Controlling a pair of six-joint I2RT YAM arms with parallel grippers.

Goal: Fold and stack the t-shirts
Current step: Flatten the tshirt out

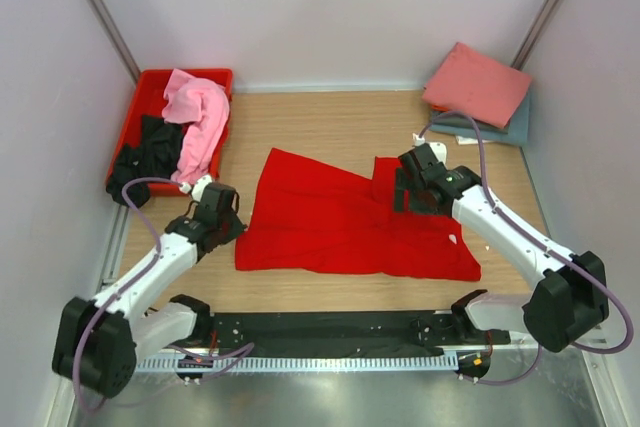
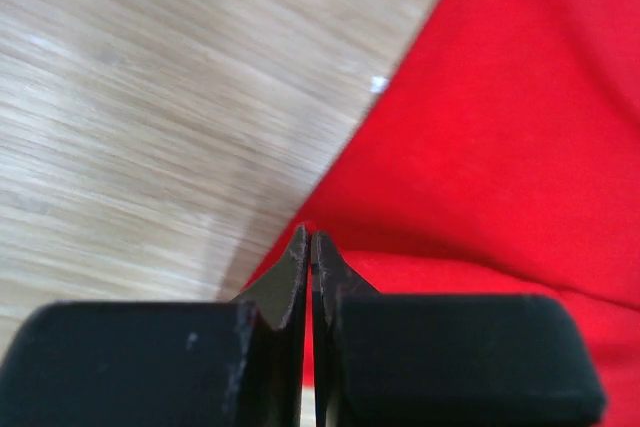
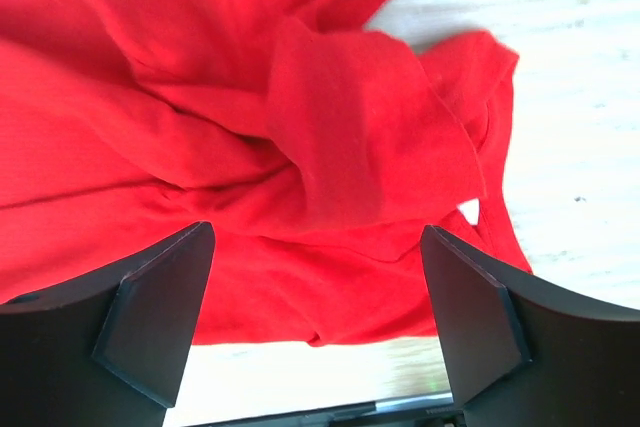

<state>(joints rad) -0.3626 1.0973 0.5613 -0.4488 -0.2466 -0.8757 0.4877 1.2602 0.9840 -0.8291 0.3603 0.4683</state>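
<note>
The cloth of the bunched fold stands raised from the shirt, so the robot next needs to lower its right gripper onto the near end of that fold and close its open fingers there.
A bright red t-shirt [image 1: 340, 219] lies spread and rumpled on the middle of the wooden table. My left gripper [image 1: 236, 224] is down at its left edge. In the left wrist view the jaws [image 2: 310, 239] are pressed together at the hem of the red cloth [image 2: 500, 147], with a sliver of red between them. My right gripper [image 1: 404, 193] hovers over the shirt's upper right part. It is open [image 3: 318, 237], with a bunched sleeve fold [image 3: 370, 137] ahead of its fingers and nothing between them.
A red crate [image 1: 150, 87] at the back left holds a light pink t-shirt [image 1: 197, 117] and a black t-shirt [image 1: 148, 152]. At the back right a folded salmon pink t-shirt [image 1: 478, 82] lies on a grey-blue t-shirt [image 1: 505, 130]. A black rail [image 1: 330, 329] runs along the near edge.
</note>
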